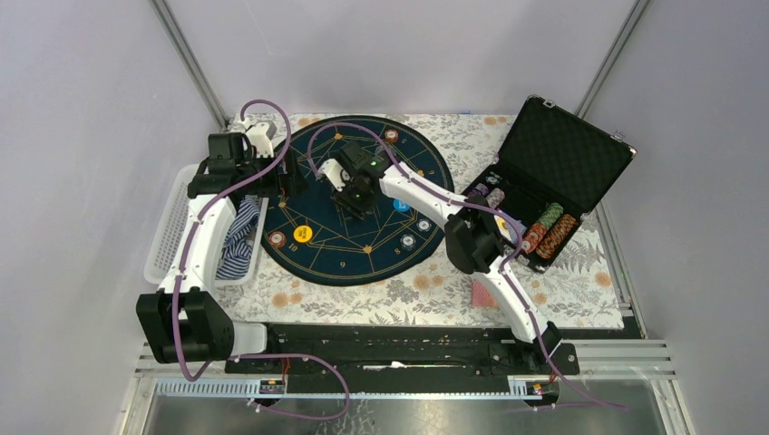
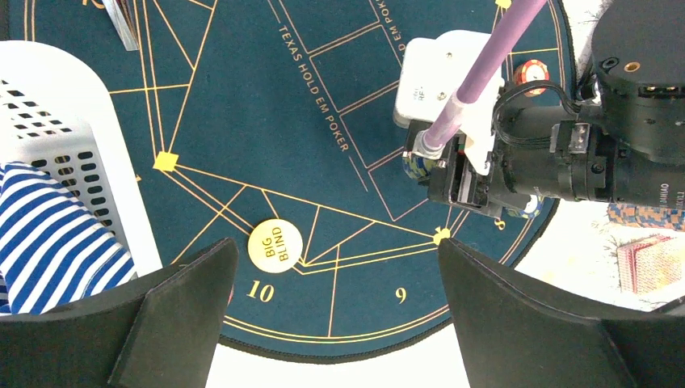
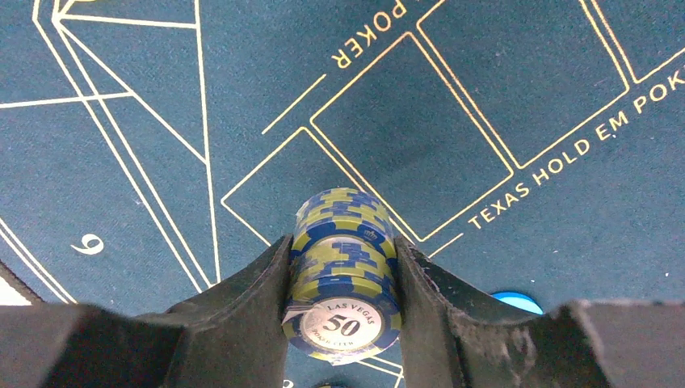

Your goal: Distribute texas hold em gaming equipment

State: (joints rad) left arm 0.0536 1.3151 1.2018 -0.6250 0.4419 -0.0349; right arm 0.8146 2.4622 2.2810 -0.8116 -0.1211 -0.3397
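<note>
Next, my right gripper moves down slightly toward the end card box on the mat [image 3: 303, 184] and releases the striped chips [image 3: 345, 267], since the chips already hang upright over it.
My right gripper [image 3: 343, 250] is shut on a short stack of blue-and-yellow striped poker chips [image 3: 345, 267] marked 50, held over the middle of the round dark-blue mat [image 1: 363, 249]. My left gripper [image 2: 335, 250] is open and empty above the mat's near-left rim. The yellow BIG BLIND button [image 2: 275, 245] lies just ahead of its left finger. From above, the right gripper [image 1: 354, 199] is at the mat's centre and the left gripper [image 1: 292, 177] at its left edge. A blue button [image 1: 400, 205] and single chips [image 1: 276, 239] lie on the mat. Red-backed cards [image 1: 481, 292] lie right of the mat.
The open black case [image 1: 553, 154] with chip stacks [image 1: 555, 231] stands at the right. A white basket [image 1: 168, 227] with a blue-striped cloth [image 1: 238, 240] sits left of the mat, close under the left arm. The two arms are near each other over the mat.
</note>
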